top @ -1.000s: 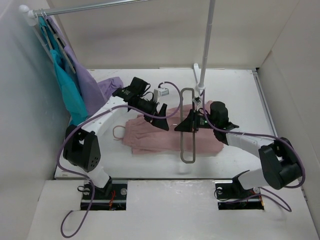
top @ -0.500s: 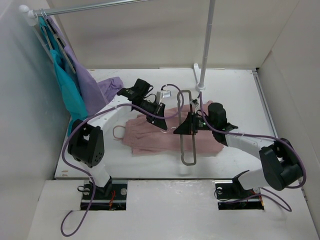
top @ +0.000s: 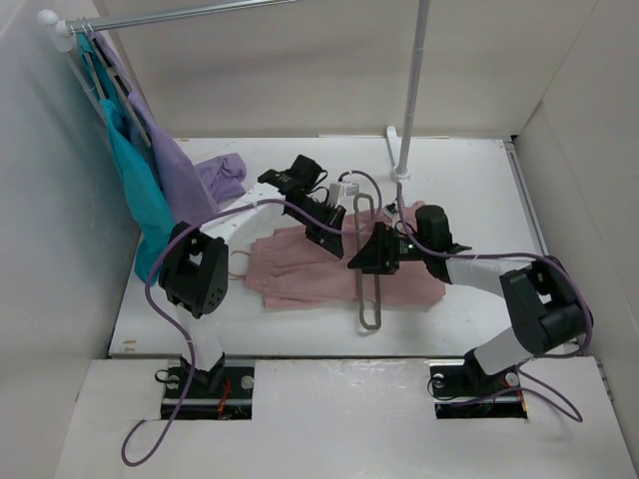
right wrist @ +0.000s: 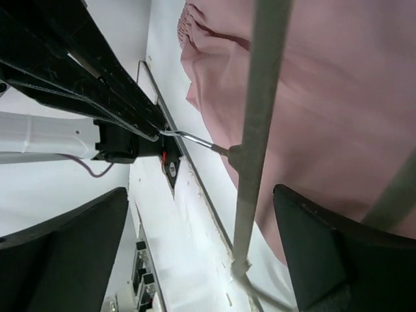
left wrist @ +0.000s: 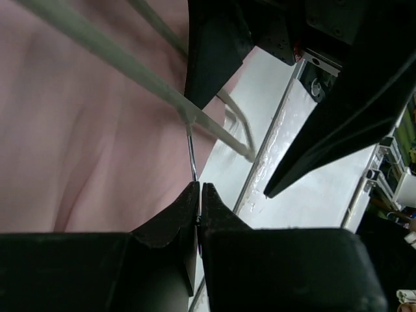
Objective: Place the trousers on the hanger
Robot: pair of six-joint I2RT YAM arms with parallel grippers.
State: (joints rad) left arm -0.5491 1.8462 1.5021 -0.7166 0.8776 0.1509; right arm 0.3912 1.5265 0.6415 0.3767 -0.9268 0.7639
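Note:
The trousers' end, clear of the hanger (top: pixel 372 299), is below my right gripper and to its right in the top view. I will move that way and down onto it.
The dusty-pink trousers (top: pixel 300 271) lie flat in the middle of the table. The grey hanger (top: pixel 372 299) lies across them, its long side running towards the near edge. My left gripper (top: pixel 340 233) is shut on the hanger's thin wire hook (left wrist: pixel 190 153), which runs into its closed tips (left wrist: pixel 199 189). My right gripper (top: pixel 372 252) stands open, its two fingers on either side of the hanger's bar (right wrist: pixel 260 97) without touching it. Pink trousers fabric (right wrist: pixel 338 97) fills the space behind that bar.
A lilac garment (top: pixel 222 175) and a teal garment (top: pixel 140 195) hang from the rail (top: pixel 180 14) at the back left. A vertical pole (top: pixel 411 90) stands on the table behind the hanger. White walls close in the table on the left, back and right.
My left gripper moved right and closed on the hanger's hook. My right gripper opened and let go of the hanger's bar.

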